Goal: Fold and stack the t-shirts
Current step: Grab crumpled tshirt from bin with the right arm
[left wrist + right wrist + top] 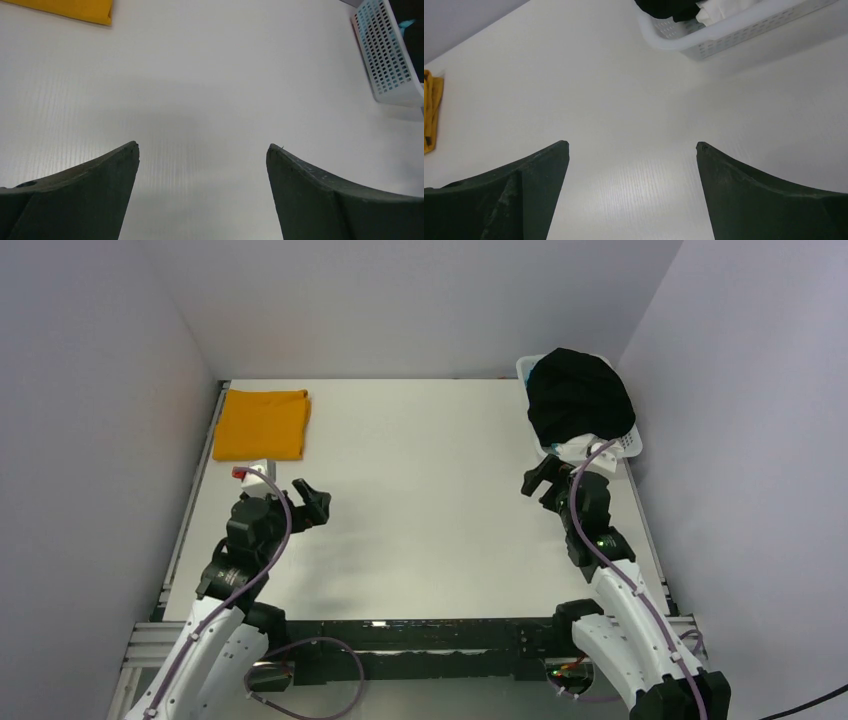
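Observation:
The black t-shirt lies uppermost in the basket (630,443). My right gripper moves outward over the basket's near rim next and closes on the black t-shirt's far part (580,367).
An orange-yellow t-shirt (262,424) lies folded flat at the table's far left; a corner of it shows in the left wrist view (75,9) and an edge of it in the right wrist view (431,110). A black t-shirt (578,400) is heaped in the white lattice basket (630,443) at the far right, also showing in the right wrist view (664,7). My left gripper (312,502) is open and empty over bare table, below the orange shirt. My right gripper (540,480) is open and empty just in front of the basket.
The basket stands against the right wall, its side visible in the left wrist view (387,55) and its rim in the right wrist view (704,37), with white cloth (719,9) inside. Grey walls enclose the white table (430,490) on three sides.

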